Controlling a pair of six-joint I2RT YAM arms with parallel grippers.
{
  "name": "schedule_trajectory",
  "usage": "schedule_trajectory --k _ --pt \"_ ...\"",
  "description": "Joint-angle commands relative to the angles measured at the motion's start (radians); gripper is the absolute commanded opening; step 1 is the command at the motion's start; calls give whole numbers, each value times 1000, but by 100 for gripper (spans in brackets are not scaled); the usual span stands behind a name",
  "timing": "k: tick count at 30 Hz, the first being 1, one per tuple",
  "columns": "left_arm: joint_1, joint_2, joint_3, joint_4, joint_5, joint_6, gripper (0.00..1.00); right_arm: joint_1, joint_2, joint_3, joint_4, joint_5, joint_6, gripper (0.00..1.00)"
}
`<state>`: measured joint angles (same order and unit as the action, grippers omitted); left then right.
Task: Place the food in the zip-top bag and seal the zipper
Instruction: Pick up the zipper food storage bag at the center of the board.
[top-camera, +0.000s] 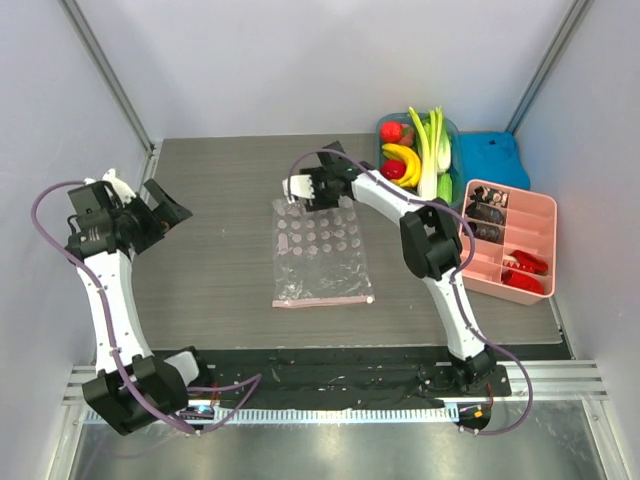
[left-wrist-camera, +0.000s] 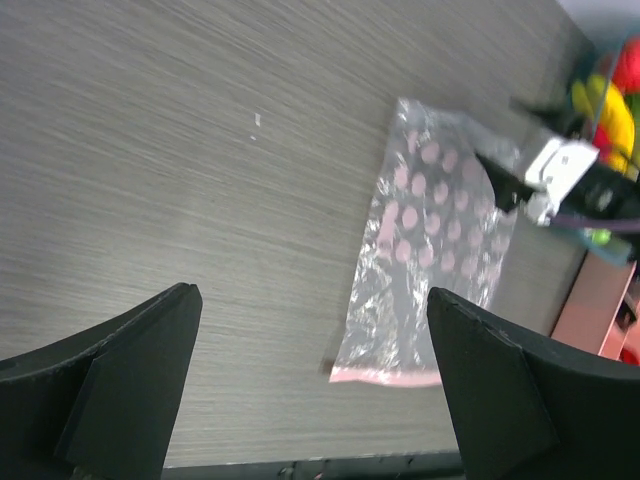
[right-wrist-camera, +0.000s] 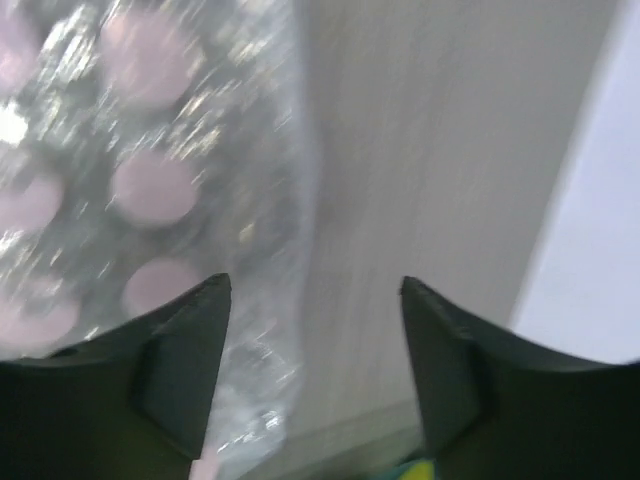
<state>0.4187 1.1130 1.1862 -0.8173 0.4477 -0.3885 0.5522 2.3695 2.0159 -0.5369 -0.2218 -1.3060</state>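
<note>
The pink zipper strip (top-camera: 322, 300) lies uncovered, so the robot will move its left gripper to the right in the top view, turning it and lowering it onto the middle of the zipper strip.
The zip-top bag (top-camera: 320, 250) lies flat mid-table, its pink zipper strip (top-camera: 322, 300) along the near edge. It also shows in the left wrist view (left-wrist-camera: 430, 230), with the strip (left-wrist-camera: 385, 375), and in the right wrist view (right-wrist-camera: 150, 180). My right gripper (top-camera: 296, 196) is open and low over the bag's far right corner, its left finger over the plastic and holding nothing (right-wrist-camera: 313, 282). My left gripper (top-camera: 172, 210) is open and empty, well left of the bag (left-wrist-camera: 310, 295). The celery stalk (top-camera: 430, 150) and a red fruit (top-camera: 393, 170) sit in a green bin (top-camera: 452, 135). I cannot make out the lettuce.
Yellow bananas (top-camera: 400, 157) share the green bin at the back right. A blue object (top-camera: 490, 160) lies beside it. A pink divided tray (top-camera: 510, 240) with small parts stands at the right edge. Walls close in on the left, back and right.
</note>
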Motion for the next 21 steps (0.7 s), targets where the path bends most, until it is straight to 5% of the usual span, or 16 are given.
schedule_trajectory --k 1,4,8,14,18,21 --pt "2 8 9 -34 210 253 100 35 -119 9 348 -50 134 82" --pt "-58 1 -5 -75 186 458 100 35 -251 -69 371 -62 377 86" --pt "-384 -42 -139 -24 -9 767 100 17 -450 -250 371 -39 710 88" --pt "-815 4 -290 186 -229 890 80 -75 -751 -512 274 -19 1158 90" --pt "-1154 86 -356 317 -388 953 79 -182 -846 -572 149 -53 1336 91" --pt "-1273 174 -353 384 -472 927 79 -250 -924 -643 120 -41 1355 91"
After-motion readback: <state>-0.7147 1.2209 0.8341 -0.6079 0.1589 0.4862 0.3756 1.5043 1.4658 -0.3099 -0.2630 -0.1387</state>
